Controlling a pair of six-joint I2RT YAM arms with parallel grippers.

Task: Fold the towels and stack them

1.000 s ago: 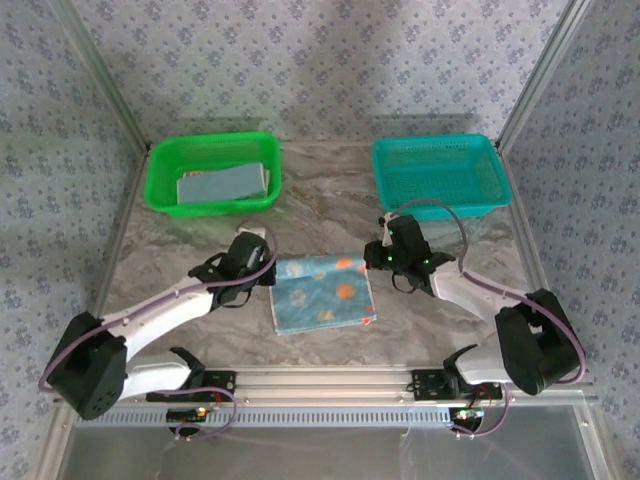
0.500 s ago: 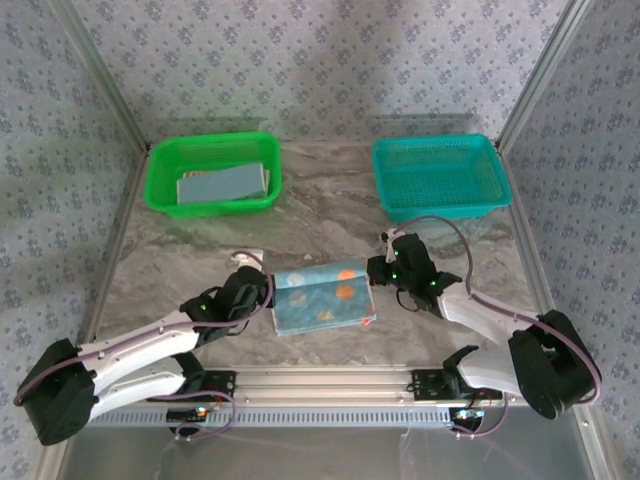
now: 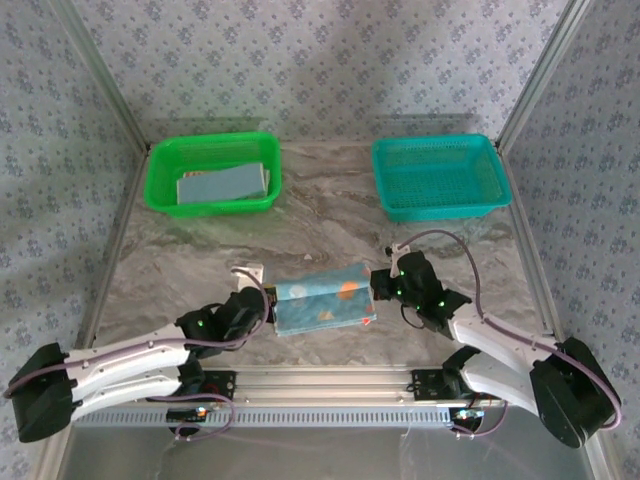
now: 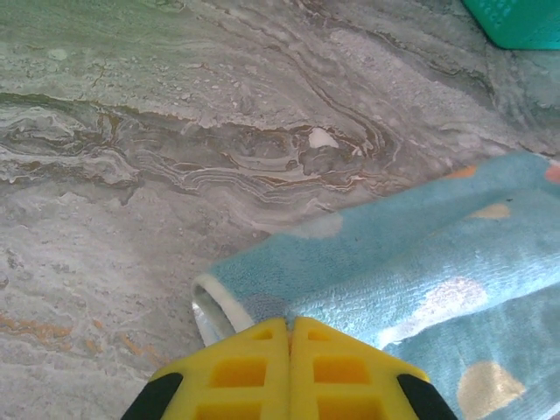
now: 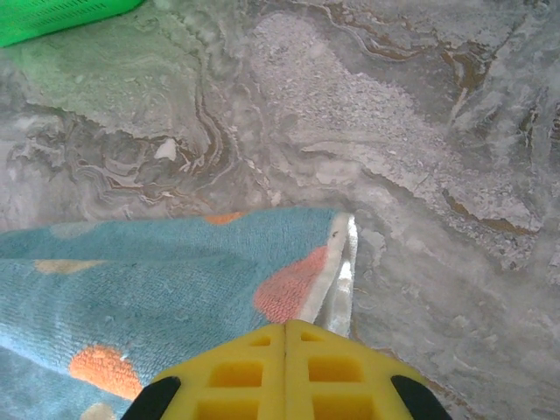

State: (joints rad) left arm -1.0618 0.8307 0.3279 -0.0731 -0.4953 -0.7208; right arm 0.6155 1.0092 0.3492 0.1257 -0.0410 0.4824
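Observation:
The towel's far corner should go over its near edge [image 3: 283,332] below the fingers, toward my base, so next my left gripper will move back and down and release.
A light blue towel with orange-yellow spots [image 3: 325,300] lies on the marble table between the two arms, its far edge lifted and rolled over toward the near side. My left gripper [image 3: 265,303] is shut on the towel's left far corner; the left wrist view shows the jaws [image 4: 290,322] pressed together on the curled hem of the towel [image 4: 394,262]. My right gripper [image 3: 380,285] is shut on the right far corner, its jaws [image 5: 285,325] closed over the white-edged hem of the towel [image 5: 157,289]. Folded blue-grey towels [image 3: 222,186] lie in the green basket.
The green mesh basket [image 3: 160,190] stands at the back left and a teal mesh basket [image 3: 440,208] at the back right. Bare marble tabletop [image 3: 330,215] stretches between them and the towel. An aluminium rail [image 3: 320,378] runs along the near edge.
Both grippers have drawn back toward the near edge, pulling the towel's far edge up and over the rest. The towel now looks a little less deep.

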